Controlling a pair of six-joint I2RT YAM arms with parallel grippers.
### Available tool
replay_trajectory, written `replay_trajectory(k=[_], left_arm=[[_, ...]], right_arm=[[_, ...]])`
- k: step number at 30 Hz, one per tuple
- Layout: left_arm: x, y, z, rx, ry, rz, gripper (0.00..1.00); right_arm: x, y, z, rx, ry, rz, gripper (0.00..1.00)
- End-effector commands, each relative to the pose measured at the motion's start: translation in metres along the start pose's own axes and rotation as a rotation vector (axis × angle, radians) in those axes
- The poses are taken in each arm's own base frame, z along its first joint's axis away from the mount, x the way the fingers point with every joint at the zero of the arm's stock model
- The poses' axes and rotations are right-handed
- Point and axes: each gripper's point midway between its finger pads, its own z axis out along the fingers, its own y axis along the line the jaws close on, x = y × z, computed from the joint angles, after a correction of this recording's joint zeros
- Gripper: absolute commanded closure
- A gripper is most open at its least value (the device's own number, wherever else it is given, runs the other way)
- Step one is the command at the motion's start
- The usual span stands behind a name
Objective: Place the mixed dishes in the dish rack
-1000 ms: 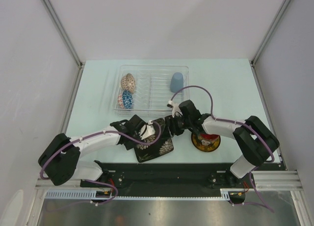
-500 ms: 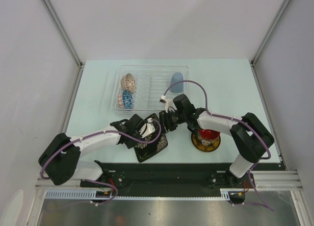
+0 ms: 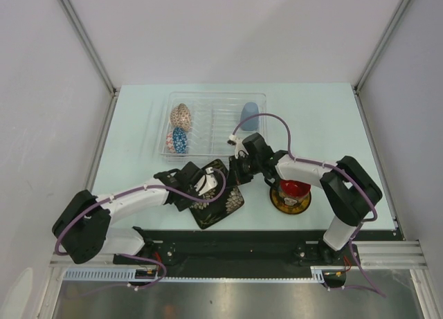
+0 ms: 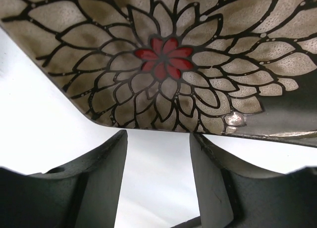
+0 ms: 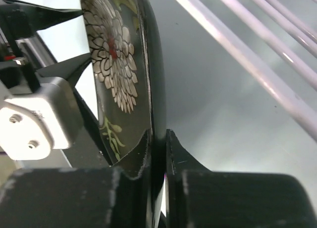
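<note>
My right gripper holds the plate and will next lift it outward to the rack's empty far edge, lower it there beside the beige lattice bowl, and let it go.
The black square floral plate stands tilted on the table in front of the dish rack. My right gripper is shut on its right rim. My left gripper is open at the plate's left side, and the rim lies just past its fingertips. The clear rack holds the beige lattice bowl, the small blue saucer and the pale blue cup. To the right, the dark mug with red inside sits on the yellow saucer.
The black base rail runs along the near table edge, close in front of the plate. Side walls with metal posts close in the table left and right. My left gripper's white housing shows beyond the plate in the right wrist view.
My right gripper moved left to the plate's right rim and shut on it. The plate now stands more upright. My left arm hardly moved and its jaws stayed open.
</note>
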Motion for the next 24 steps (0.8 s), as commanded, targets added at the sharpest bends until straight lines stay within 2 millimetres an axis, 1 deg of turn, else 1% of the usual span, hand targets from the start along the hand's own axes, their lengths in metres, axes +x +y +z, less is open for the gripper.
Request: replay_trajectory(k=[1, 7, 8, 9, 10, 11, 12, 13, 14, 15, 16, 17, 18, 19, 20, 21, 22, 23, 24], left_arm=[[-0.061, 0.014, -0.008, -0.043, -0.243, -0.092, 0.42], [-0.057, 0.022, -0.015, -0.083, -0.233, -0.088, 0.43], [-0.057, 0.026, -0.02, -0.102, -0.238, -0.09, 0.43], [-0.062, 0.033, -0.029, -0.12, -0.254, -0.095, 0.43], [-0.06, 0.036, -0.035, -0.123, -0.245, -0.095, 0.43], [-0.062, 0.044, -0.048, -0.143, -0.268, -0.112, 0.43], [-0.076, 0.056, -0.067, -0.161, -0.317, -0.132, 0.43], [-0.071, 0.06, -0.078, -0.157, -0.303, -0.139, 0.42], [-0.074, 0.068, -0.092, -0.165, -0.319, -0.159, 0.41], [-0.087, 0.087, -0.12, -0.192, -0.38, -0.2, 0.41], [-0.083, 0.091, -0.131, -0.186, -0.369, -0.215, 0.4], [-0.081, 0.103, -0.143, -0.193, -0.385, -0.257, 0.39], [-0.09, 0.119, -0.17, -0.221, -0.446, -0.285, 0.39], [-0.087, 0.126, -0.181, -0.232, -0.449, -0.305, 0.38], [-0.083, 0.14, -0.191, -0.264, -0.46, -0.341, 0.38], [-0.087, 0.154, -0.21, -0.298, -0.503, -0.368, 0.37], [-0.086, 0.163, -0.218, -0.32, -0.517, -0.393, 0.37], [-0.079, 0.177, -0.222, -0.353, -0.522, -0.446, 0.37], [-0.08, 0.19, -0.227, -0.385, -0.537, -0.479, 0.37]], right_arm=[[-0.013, 0.053, -0.004, -0.191, -0.008, -0.12, 1.0], [-0.016, 0.054, -0.007, -0.182, -0.021, -0.127, 1.0], [-0.017, 0.055, -0.008, -0.184, -0.026, -0.129, 1.0], [-0.02, 0.058, -0.012, -0.185, -0.039, -0.137, 1.0], [-0.022, 0.06, -0.014, -0.185, -0.046, -0.143, 1.0], [-0.025, 0.061, -0.017, -0.184, -0.054, -0.149, 1.0], [-0.026, 0.063, -0.021, -0.172, -0.056, -0.153, 1.0], [-0.031, 0.065, -0.025, -0.168, -0.068, -0.175, 1.0], [-0.033, 0.067, -0.028, -0.164, -0.072, -0.186, 1.0], [-0.033, 0.066, -0.032, -0.149, -0.068, -0.188, 1.0], [-0.038, 0.072, -0.04, -0.152, -0.086, -0.208, 1.0], [-0.043, 0.075, -0.046, -0.15, -0.1, -0.243, 1.0], [-0.044, 0.076, -0.052, -0.132, -0.097, -0.25, 1.0], [-0.049, 0.081, -0.063, -0.126, -0.118, -0.274, 1.0], [-0.056, 0.085, -0.074, -0.111, -0.125, -0.308, 1.0], [-0.063, 0.084, -0.083, -0.08, -0.147, -0.323, 1.0], [-0.073, 0.087, -0.098, -0.06, -0.184, -0.346, 1.0], [-0.087, 0.093, -0.114, -0.03, -0.22, -0.38, 1.0], [-0.097, 0.093, -0.126, -0.006, -0.25, -0.4, 1.0]])
